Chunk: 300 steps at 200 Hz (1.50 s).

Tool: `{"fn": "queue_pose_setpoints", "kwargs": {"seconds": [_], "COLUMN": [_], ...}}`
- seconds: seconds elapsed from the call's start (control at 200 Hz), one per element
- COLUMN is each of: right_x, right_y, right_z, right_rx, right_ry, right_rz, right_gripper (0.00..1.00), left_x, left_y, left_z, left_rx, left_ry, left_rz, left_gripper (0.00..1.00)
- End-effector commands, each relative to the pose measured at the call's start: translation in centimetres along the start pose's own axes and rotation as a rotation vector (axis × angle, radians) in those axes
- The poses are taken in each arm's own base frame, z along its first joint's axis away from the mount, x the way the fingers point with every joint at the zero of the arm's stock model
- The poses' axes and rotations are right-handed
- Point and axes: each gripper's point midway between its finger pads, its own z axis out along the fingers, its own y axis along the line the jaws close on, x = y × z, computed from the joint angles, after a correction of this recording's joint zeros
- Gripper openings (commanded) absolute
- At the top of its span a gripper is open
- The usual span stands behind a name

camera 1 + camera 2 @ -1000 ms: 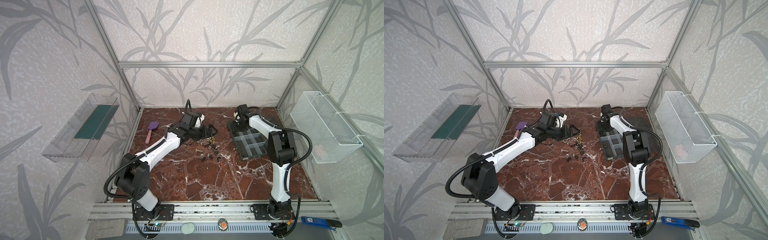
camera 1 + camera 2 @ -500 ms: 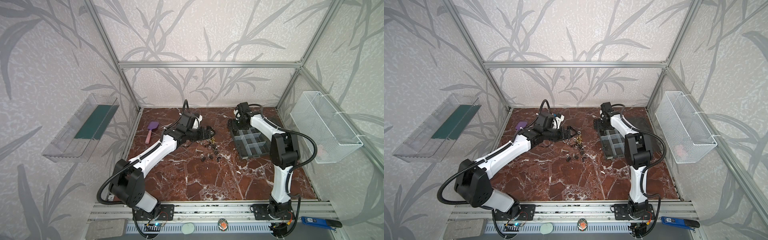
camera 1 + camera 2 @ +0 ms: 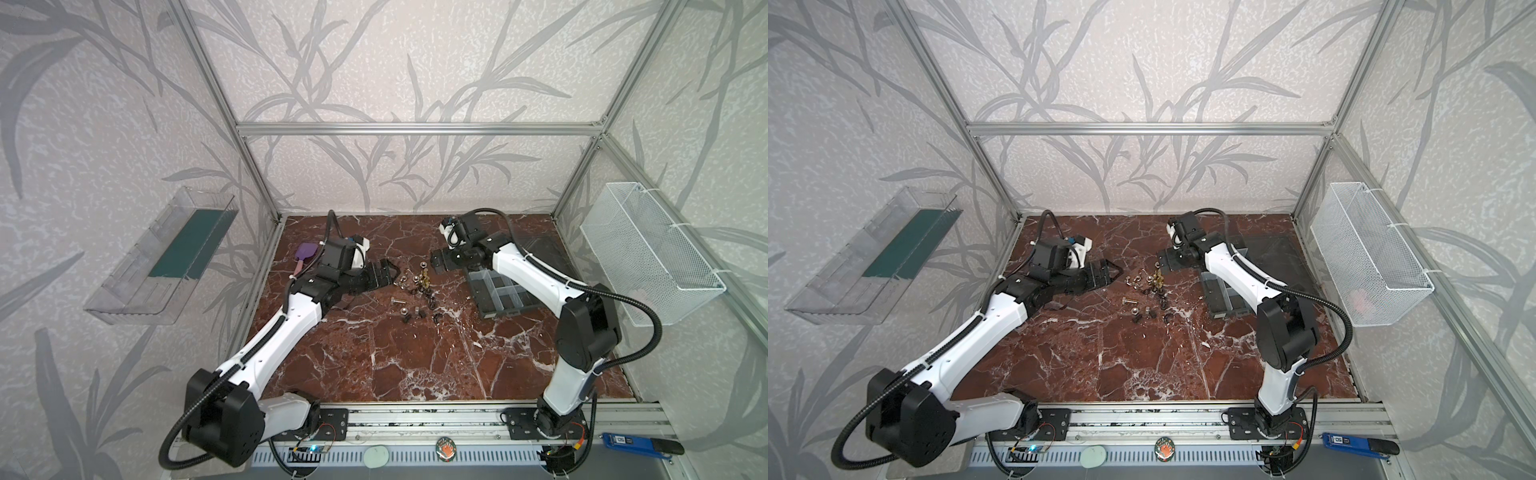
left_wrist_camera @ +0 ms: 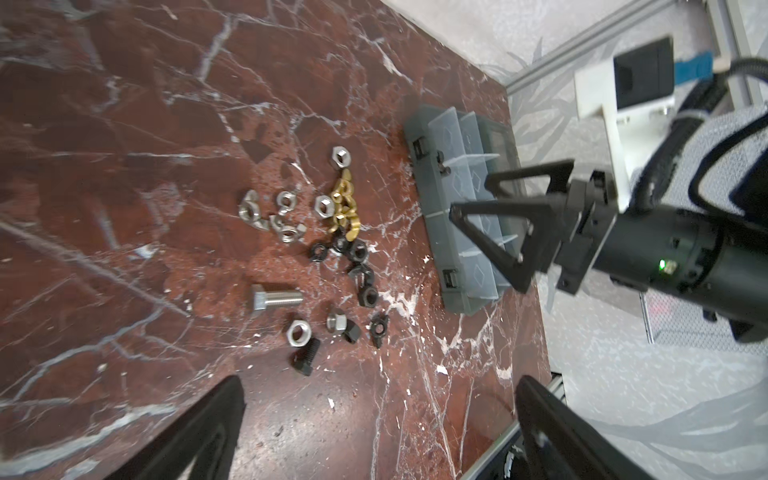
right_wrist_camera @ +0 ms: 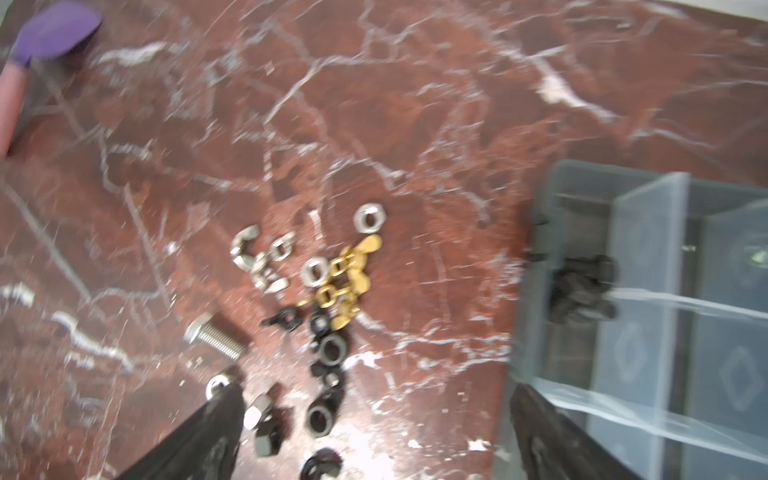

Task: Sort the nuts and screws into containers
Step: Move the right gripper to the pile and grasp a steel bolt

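My right gripper should next move back past the brass wing nuts to the silver bolt and down over its hex head [image 3: 394,301] [image 5: 199,327], because the tabletop around the bolt is clear.
A loose pile of screws and nuts [image 3: 417,286] [image 3: 1148,286] lies mid-table in both top views. It includes a silver bolt [image 4: 276,298] [image 5: 216,338], a black bolt [image 4: 305,357], brass wing nuts [image 4: 343,208] [image 5: 345,282] and silver hex nuts [image 4: 340,156]. The containers, compartments of a grey organizer box [image 3: 503,295] [image 3: 1223,297] [image 4: 453,232], lie right of the pile. One compartment holds dark pieces [image 5: 582,291]. My left gripper [image 3: 388,274] [image 4: 380,386] is open and empty just left of the pile. My right gripper [image 3: 438,261] [image 5: 374,390] is open and empty, between the pile and the box.
A purple spatula [image 3: 305,253] [image 5: 54,29] lies at the far left of the table. The box's lid [image 3: 536,249] lies open to the right of it. A white wire basket [image 3: 648,257] hangs on the right wall, a clear shelf [image 3: 166,253] on the left wall.
My right gripper has opened wide and moved left from above the box toward the pile. My left gripper has drawn back a little to the left.
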Motion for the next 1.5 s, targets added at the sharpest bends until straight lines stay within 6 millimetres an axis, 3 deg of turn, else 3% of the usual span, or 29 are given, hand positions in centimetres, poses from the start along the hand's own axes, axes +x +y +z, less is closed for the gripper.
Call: {"fn": "queue_pose_setpoints", "kwargs": {"seconds": [0.0,0.275,0.505,0.55,1.01,1.09,1.35,1.495], "right_x": [1.0,4.8,7.1,7.3,7.7,7.7,8.5,8.6], "right_y": [3.2,10.4,13.2,13.5,13.2,13.3,13.2,13.0], "right_z": [0.3,4.6,7.8,8.3,12.4,12.7,13.6,13.7], "right_rx": [-0.033,-0.114,-0.148,-0.148,-0.093,-0.094,-0.092,-0.081], "right_ry": [0.000,0.085,0.149,0.158,0.206,0.213,0.240,0.250], "right_rz": [-0.091,-0.237,-0.289,-0.300,-0.359,-0.364,-0.363,-0.360], "right_gripper": [0.99,0.99,0.99,1.00,0.67,0.58,0.44,0.29], "left_x": [0.6,2.2,2.2,2.3,1.9,1.8,1.6,1.5], "left_y": [1.2,4.9,6.1,6.2,6.6,6.6,7.0,7.1], "left_z": [-1.5,-1.8,-1.6,-1.5,-1.2,-1.3,-1.4,-1.5], "left_rx": [0.006,0.037,0.076,0.081,0.089,0.088,0.081,0.079], "left_ry": [-0.002,0.004,-0.019,-0.015,-0.018,-0.021,-0.025,-0.026], "left_rz": [-0.051,-0.252,-0.340,-0.348,-0.372,-0.371,-0.371,-0.370], "left_gripper": [0.99,0.99,0.99,0.99,0.99,0.99,0.99,0.99]}}
